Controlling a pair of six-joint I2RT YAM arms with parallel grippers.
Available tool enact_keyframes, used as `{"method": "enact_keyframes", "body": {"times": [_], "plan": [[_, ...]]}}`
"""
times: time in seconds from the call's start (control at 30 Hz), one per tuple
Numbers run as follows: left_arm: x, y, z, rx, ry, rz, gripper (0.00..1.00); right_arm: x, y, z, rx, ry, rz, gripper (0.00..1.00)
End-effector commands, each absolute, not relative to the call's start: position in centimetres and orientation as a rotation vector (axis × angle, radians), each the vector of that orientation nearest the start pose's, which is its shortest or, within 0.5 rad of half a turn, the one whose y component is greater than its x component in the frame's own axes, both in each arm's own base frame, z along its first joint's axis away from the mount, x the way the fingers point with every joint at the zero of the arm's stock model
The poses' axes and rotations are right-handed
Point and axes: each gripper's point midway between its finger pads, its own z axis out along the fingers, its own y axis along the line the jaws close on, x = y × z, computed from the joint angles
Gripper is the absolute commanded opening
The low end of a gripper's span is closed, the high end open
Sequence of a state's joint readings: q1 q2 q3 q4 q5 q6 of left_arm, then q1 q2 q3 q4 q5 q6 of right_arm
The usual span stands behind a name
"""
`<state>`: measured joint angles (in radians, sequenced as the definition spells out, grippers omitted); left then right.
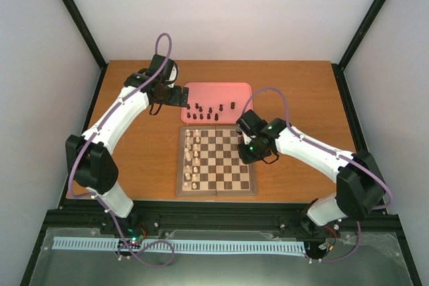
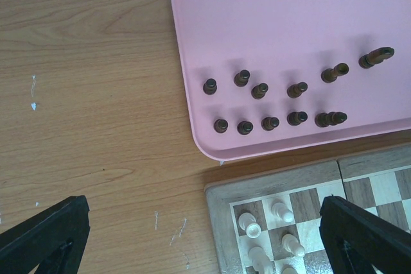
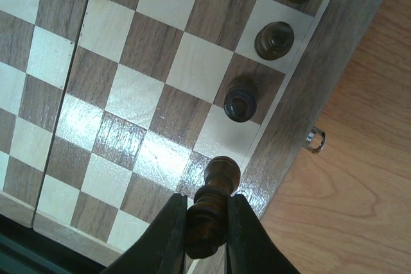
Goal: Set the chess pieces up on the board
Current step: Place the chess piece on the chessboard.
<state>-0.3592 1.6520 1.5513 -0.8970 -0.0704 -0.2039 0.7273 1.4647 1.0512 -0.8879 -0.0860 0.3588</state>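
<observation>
My right gripper will next move down to the light edge square (image 3: 227,134) and let go of the dark piece, since that empty square is below, beside the nearest standing piece.
The wooden board (image 1: 216,160) lies mid-table, with cream pieces (image 1: 192,152) along its left columns. Several dark chess pieces (image 2: 270,104) stand in two rows on the pink tray (image 2: 270,11), also seen from above (image 1: 209,110). My right gripper (image 3: 207,222) is shut on a dark piece (image 3: 212,206), held over the board's right edge column (image 3: 212,139). Three dark pieces (image 3: 241,102) stand in that column. My left gripper (image 2: 205,248) is open and empty, hovering over the table by the tray's near-left corner and the board's far-left corner (image 2: 221,194).
The tray (image 1: 218,93) sits just behind the board. A small metal clasp (image 3: 314,138) sticks out of the board's right side. Bare wooden table (image 1: 141,159) lies left of the board and right of it (image 1: 301,98). Black frame posts stand at the table's far corners.
</observation>
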Motion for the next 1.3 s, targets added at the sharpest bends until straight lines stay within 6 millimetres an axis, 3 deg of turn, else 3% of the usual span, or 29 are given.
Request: {"method": "enact_keyframes", "body": {"times": [0.0,0.27,1.27], "plan": [[40.2,-14.1,21.5,0.192,2.529,-0.132,1.0,22.7,22.2,10.1,-0.533,2.804,0.354,0.03],[40.2,-14.0,21.7,0.195,2.526,-0.126,1.0,22.8,22.6,8.8,-0.57,2.818,0.361,0.03],[40.0,-14.0,21.0,0.197,2.542,-0.126,1.0,21.9,22.1,7.1,-0.572,2.901,0.321,0.05]]}}
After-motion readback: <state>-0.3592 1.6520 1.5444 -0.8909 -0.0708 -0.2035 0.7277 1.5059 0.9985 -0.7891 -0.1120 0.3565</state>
